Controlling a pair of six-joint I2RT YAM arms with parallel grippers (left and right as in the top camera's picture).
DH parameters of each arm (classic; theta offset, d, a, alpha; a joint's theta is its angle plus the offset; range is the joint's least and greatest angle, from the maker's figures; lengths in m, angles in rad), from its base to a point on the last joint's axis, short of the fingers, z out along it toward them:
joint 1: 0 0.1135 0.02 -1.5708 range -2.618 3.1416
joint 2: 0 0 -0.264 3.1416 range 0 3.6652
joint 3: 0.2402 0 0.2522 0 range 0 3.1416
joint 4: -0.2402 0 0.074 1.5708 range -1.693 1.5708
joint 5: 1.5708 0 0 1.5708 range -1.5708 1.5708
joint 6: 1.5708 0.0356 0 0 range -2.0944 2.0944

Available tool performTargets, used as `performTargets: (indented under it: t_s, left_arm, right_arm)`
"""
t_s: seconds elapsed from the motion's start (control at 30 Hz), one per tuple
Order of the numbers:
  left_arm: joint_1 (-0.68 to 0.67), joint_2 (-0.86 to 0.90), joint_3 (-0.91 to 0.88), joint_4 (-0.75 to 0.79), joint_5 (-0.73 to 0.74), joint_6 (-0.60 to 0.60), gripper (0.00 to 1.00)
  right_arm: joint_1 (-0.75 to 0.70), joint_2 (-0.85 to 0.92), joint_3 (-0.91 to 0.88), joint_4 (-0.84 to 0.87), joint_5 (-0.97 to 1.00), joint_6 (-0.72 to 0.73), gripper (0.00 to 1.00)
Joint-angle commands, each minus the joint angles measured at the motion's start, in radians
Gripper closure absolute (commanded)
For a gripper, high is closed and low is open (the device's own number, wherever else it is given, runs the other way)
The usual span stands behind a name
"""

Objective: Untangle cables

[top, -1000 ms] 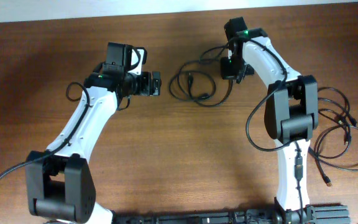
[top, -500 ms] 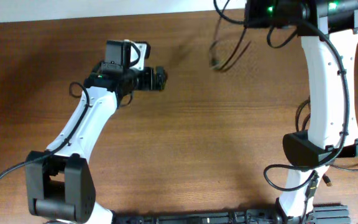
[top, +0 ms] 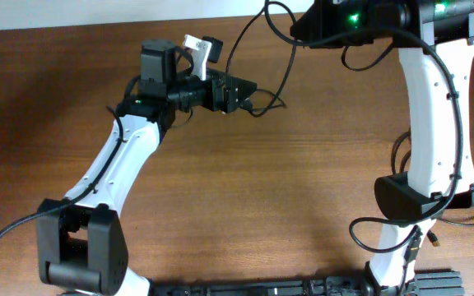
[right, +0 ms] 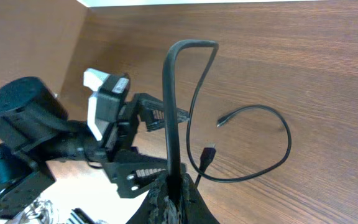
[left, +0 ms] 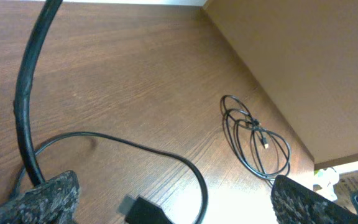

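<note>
Other cables lie beside the loose cables. My right gripper should swing to the right in the overhead view and down there to release the thin black cable.
A thin black cable [top: 239, 45] hangs from my raised right gripper [top: 301, 26] down to the table near my left gripper [top: 248, 97]. In the right wrist view the right gripper [right: 171, 186] is shut on the cable [right: 168, 106], which bends over and drops to a loop [right: 272, 146] with a plug [right: 209, 152] on the table. My left gripper [left: 173, 199] is open, its fingers either side of a plug [left: 143, 210] and a cable loop [left: 135, 146]. The hanging cable [left: 27, 93] passes close on its far side.
A second coil of thin black cables [left: 253, 140] lies further off on the wooden table [top: 245, 197]. The table's back edge meets a pale wall [top: 97, 12]. The right arm's white links [top: 430, 107] stand over the table's right side.
My right gripper has lifted the cable off the table and swung up to the back edge. My left gripper has moved right to the hanging cable's lower end.
</note>
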Motion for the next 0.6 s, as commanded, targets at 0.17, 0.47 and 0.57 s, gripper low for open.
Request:
performTargets:
  t_s: [0.17,0.47,0.57]
  left_arm:
    - [0.002,0.045,0.005,-0.197,-0.466,-0.005,0.01]
    - [0.058,0.079,0.005,-0.340,-0.694,-0.005,0.02]
    - [0.095,0.047,0.008,-0.323,-0.505,0.047,0.01]
  right_arm:
    - [0.004,-0.035,0.010,0.117,-0.224,-0.018,0.96]
    - [-0.030,-0.063,0.010,0.174,0.133,-0.017,0.96]
    - [-0.097,-0.063,0.010,0.100,0.336,-0.011,0.96]
